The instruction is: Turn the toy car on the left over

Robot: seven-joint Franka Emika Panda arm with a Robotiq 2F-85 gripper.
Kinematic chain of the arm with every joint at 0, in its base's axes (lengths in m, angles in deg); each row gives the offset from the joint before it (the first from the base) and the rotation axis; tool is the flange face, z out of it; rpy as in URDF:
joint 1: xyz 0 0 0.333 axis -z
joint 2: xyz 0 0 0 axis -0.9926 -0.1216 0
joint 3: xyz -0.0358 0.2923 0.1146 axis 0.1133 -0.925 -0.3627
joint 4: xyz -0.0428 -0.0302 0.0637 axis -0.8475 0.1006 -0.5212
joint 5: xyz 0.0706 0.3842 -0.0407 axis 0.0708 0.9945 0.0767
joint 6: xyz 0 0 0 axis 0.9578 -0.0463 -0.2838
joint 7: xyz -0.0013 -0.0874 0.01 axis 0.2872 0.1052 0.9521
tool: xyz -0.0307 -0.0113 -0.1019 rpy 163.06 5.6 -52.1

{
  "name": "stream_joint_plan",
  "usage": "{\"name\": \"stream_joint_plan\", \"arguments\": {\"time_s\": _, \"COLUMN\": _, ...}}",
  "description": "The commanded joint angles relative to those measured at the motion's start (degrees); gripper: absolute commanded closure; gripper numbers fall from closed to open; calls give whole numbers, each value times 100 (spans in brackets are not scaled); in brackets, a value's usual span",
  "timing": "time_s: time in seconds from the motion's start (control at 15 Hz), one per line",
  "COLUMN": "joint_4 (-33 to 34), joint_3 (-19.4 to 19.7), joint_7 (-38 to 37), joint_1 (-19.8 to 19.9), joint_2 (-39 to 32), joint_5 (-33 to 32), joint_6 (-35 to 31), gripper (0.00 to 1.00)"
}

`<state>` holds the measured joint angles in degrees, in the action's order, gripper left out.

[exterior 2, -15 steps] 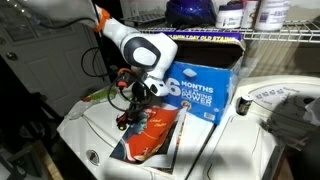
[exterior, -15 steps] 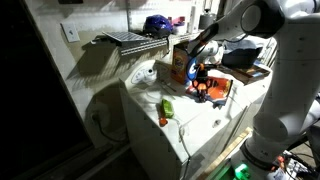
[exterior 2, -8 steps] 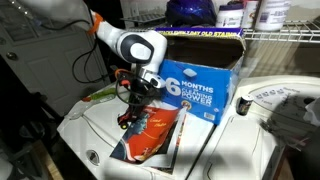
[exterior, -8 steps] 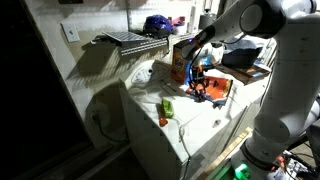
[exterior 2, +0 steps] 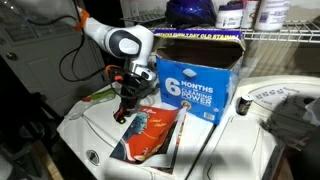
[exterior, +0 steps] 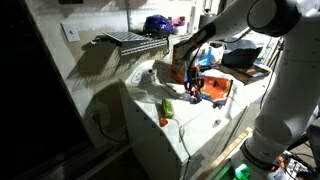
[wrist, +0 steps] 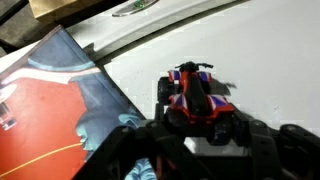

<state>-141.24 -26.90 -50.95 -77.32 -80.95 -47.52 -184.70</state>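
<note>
The gripper turns and swings the toy car away from the book next, to release it onto the bare white top (exterior 2: 109, 120), since the book's edge lies close by.
The toy car (wrist: 195, 100) is black with red-orange and blue touches. It sits upright on its wheels on the white top (wrist: 270, 50), just right of the orange-red book (wrist: 50, 110). My gripper (wrist: 200, 135) comes in from the bottom of the wrist view, its dark fingers (wrist: 262, 140) pressed against the car's rear sides. In both exterior views the gripper (exterior 2: 124, 106) (exterior: 196, 84) points down at the car (exterior 2: 121, 114) (exterior: 197, 91), which is small and dark at its tips beside the book's left edge.
The blue detergent box (exterior 2: 200, 85) stands right behind the gripper. The book (exterior 2: 150, 135) lies at the front. A green-yellow lump (exterior: 167, 106) lies to the left. A wire shelf (exterior: 130, 40) hangs above.
The arm has swung left, off the book, and the dark car at the fingertips has shifted slightly left with it.
</note>
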Motion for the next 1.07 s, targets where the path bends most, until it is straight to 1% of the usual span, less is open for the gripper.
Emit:
{"name": "stream_joint_plan", "arguments": {"time_s": 0.0, "joint_4": -379, "joint_3": -168, "joint_7": 233, "joint_1": -143, "joint_2": 234, "joint_5": -91, "joint_6": -311, "gripper": 65}}
{"name": "stream_joint_plan", "arguments": {"time_s": 0.33, "joint_4": -564, "joint_3": -266, "joint_7": 336, "joint_1": -286, "joint_2": 184, "joint_5": -418, "joint_6": -680, "gripper": 65}}
{"name": "stream_joint_plan", "arguments": {"time_s": 0.53, "joint_4": -726, "joint_3": -322, "joint_7": 475, "joint_1": -352, "joint_2": 266, "joint_5": -666, "joint_6": -1059, "gripper": 65}}
{"name": "stream_joint_plan", "arguments": {"time_s": 0.67, "joint_4": -838, "joint_3": -366, "joint_7": 585, "joint_1": -372, "joint_2": 322, "joint_5": -693, "joint_6": -1341, "gripper": 65}}
{"name": "stream_joint_plan", "arguments": {"time_s": 0.73, "joint_4": -888, "joint_3": -390, "joint_7": 631, "joint_1": -380, "joint_2": 346, "joint_5": -674, "joint_6": -1495, "gripper": 15}}
{"name": "stream_joint_plan", "arguments": {"time_s": 0.8, "joint_4": -940, "joint_3": -404, "joint_7": 682, "joint_1": -384, "joint_2": 369, "joint_5": -642, "joint_6": -1637, "gripper": 14}}
{"name": "stream_joint_plan", "arguments": {"time_s": 0.93, "joint_4": -1076, "joint_3": -427, "joint_7": 723, "joint_1": -394, "joint_2": 538, "joint_5": -598, "joint_6": -1944, "gripper": 2}}
{"name": "stream_joint_plan", "arguments": {"time_s": 1.0, "joint_4": -1141, "joint_3": -435, "joint_7": 726, "joint_1": -396, "joint_2": 630, "joint_5": -597, "joint_6": -2075, "gripper": 0}}
